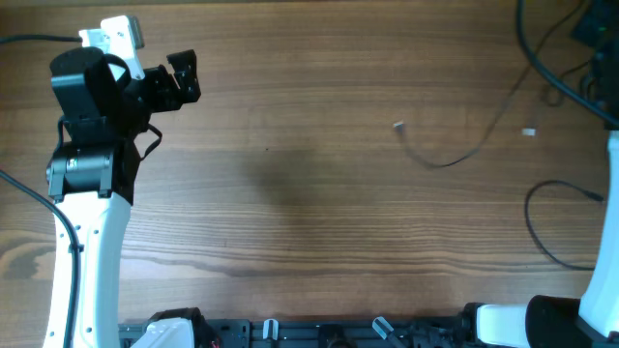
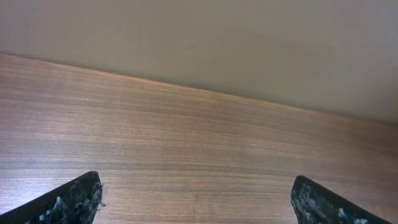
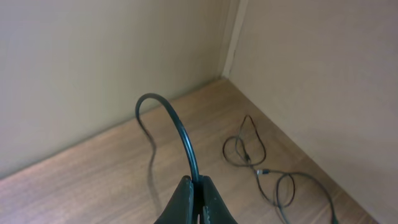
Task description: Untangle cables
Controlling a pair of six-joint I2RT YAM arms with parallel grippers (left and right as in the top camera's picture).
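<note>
My right gripper is holding the black cable's part high above the table. It will move down toward the bare wood of the table beside the loose loops and release the cable there.
My right gripper (image 3: 196, 184) is shut on a thin black cable (image 3: 176, 127) that arches up from its fingertips and drops to the table. More black cable lies in loose loops (image 3: 249, 155) by the far corner. Overhead, a thin cable strand (image 1: 440, 159) with a small pale plug lies mid-right. Another loop (image 1: 542, 227) curls at the right edge, and a small white plug (image 1: 529, 131) lies near it. The right gripper itself is out of the overhead view. My left gripper (image 1: 179, 79) is open over bare wood at the back left, with both fingertips (image 2: 196, 199) wide apart and empty.
Thicker black arm cables (image 1: 551, 68) run across the back right corner. The wooden table (image 1: 290, 193) meets a beige wall (image 3: 93, 62) at its far side. The arm bases (image 1: 319, 333) line the front edge.
</note>
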